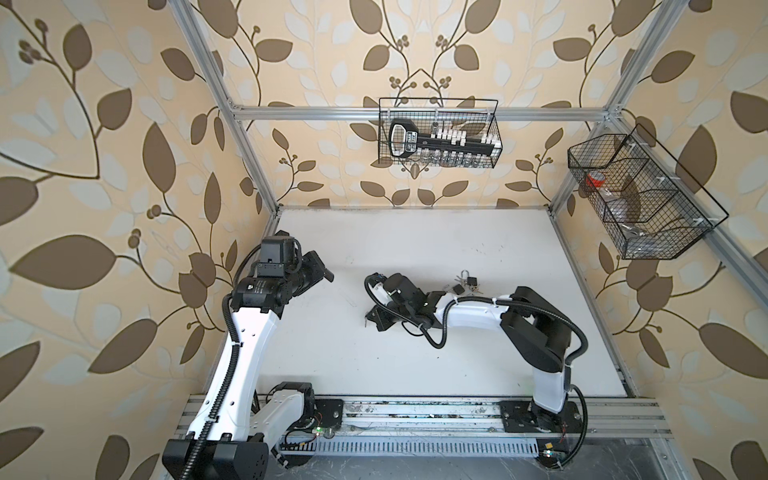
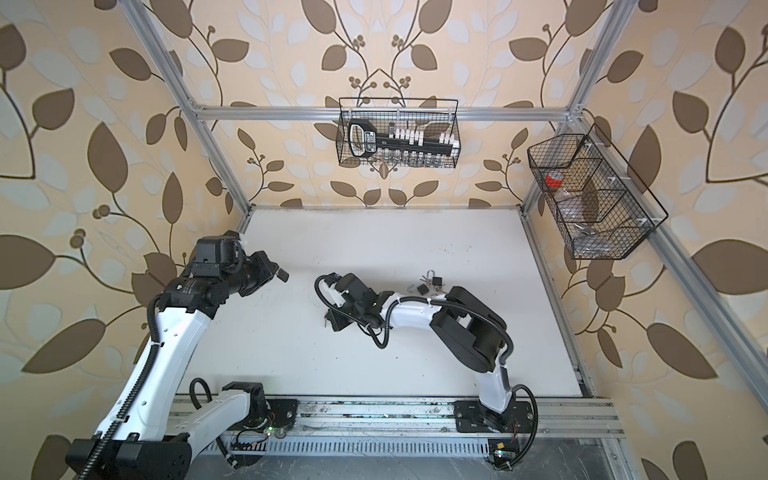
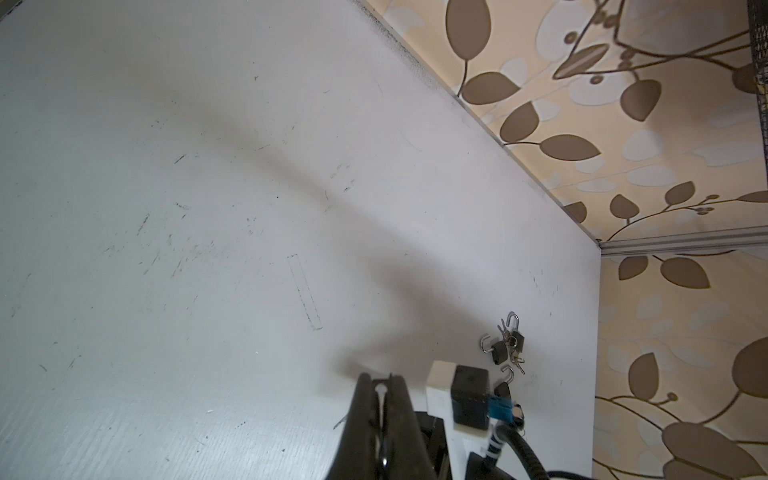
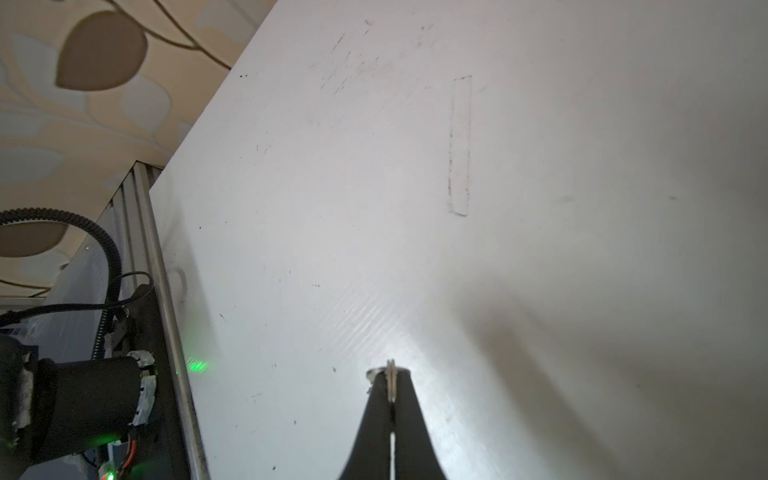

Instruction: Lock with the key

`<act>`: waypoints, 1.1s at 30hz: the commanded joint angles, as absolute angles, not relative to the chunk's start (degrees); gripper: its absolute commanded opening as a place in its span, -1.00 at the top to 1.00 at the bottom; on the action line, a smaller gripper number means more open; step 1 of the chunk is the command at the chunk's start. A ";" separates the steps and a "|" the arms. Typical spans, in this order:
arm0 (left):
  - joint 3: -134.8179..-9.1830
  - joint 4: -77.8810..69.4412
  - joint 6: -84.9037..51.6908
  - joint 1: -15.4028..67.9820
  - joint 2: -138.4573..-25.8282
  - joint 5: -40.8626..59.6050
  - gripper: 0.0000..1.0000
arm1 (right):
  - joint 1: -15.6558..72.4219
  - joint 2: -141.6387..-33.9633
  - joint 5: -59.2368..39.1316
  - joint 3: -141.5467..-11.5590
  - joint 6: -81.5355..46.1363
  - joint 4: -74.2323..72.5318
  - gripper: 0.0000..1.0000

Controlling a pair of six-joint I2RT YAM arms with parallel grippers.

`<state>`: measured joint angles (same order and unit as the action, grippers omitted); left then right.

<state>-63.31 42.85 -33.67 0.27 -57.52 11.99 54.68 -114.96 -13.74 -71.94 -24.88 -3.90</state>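
My right gripper holds the thin metal key [image 4: 391, 384]. Next it will go down to the bare patch of tabletop just below its fingers and let go of the key there, clear of the padlocks.
My right gripper [image 4: 390, 376] is shut on a thin metal key [image 4: 391, 384], seen edge-on at its fingertips with a small ring beside it. In both top views it hangs low over the middle of the white table [image 1: 457, 249]. Several small padlocks [image 1: 471, 280] [image 2: 434, 280] [image 3: 517, 336] with open shackles and loose keys lie in a cluster behind the right forearm. My left gripper [image 1: 329, 275] [image 3: 381, 380] is raised at the left of the table. Its fingers are shut to a narrow slit, and I make out nothing held between them.
A wire basket [image 1: 440, 133] with a large key-shaped rack hangs on the back rail. A second wire basket [image 1: 636, 199] hangs on the right frame. A faint pencilled rectangle [image 3: 305, 291] marks the table. The arms' base rail [image 1: 415, 415] runs along the front.
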 commanded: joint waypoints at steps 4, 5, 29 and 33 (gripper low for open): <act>-63.21 43.07 -33.92 -0.26 -55.55 13.61 1.00 | 55.60 -121.51 -16.41 -79.30 -26.84 -0.66 1.00; -63.15 43.15 -33.93 -0.25 -55.48 13.84 1.00 | 55.55 -122.00 -15.90 -79.54 -27.03 -0.14 1.00; -58.27 34.54 -33.91 -0.25 -54.82 25.97 1.00 | 54.05 -102.07 -4.05 -63.82 -16.72 -4.55 0.15; -55.05 24.09 -36.55 0.12 -54.87 36.38 1.00 | 53.91 -87.96 0.47 -52.41 -10.07 -10.44 -0.13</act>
